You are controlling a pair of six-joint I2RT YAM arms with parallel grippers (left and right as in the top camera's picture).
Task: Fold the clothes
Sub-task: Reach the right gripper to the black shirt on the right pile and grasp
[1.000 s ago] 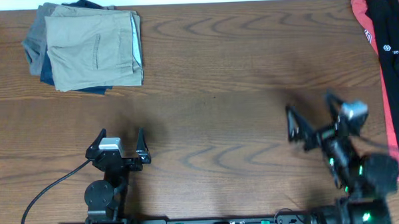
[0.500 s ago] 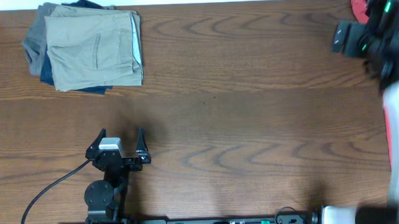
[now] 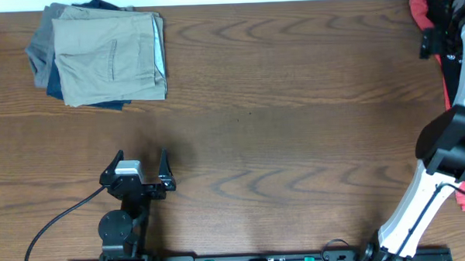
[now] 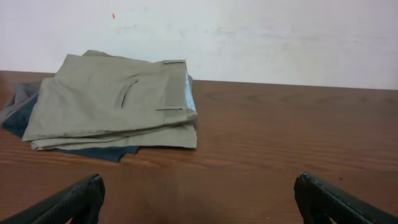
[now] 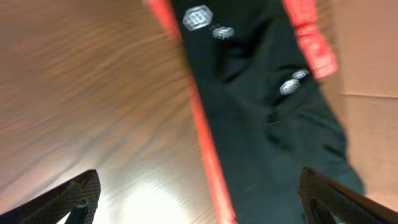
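Observation:
I need to move my right gripper down toward the right in the overhead view next, onto the black garment's bunched fold (image 5: 254,118), since it lies below on that side.
The black garment (image 3: 464,74) lies at the table's far right edge on top of a red-coral shirt (image 3: 419,8). In the right wrist view the black garment (image 5: 261,99) shows a white round logo (image 5: 197,17) and small white print, with the shirt's red edge (image 5: 208,155) beside it. My right gripper (image 5: 205,202) is open and empty, just above the garment's left edge. It also shows in the overhead view (image 3: 437,32). My left gripper (image 3: 140,157) is open and empty over bare wood at the near left, and it also shows in the left wrist view (image 4: 199,199).
A stack of folded tan, grey and blue trousers (image 3: 106,57) sits at the far left corner, also in the left wrist view (image 4: 112,102). The wooden table (image 3: 279,129) spans the view. A pale wall (image 4: 249,37) rises behind the table's far edge.
My right arm has swung from the near right of the table out to the far right corner, over the black garment. The left arm has not moved.

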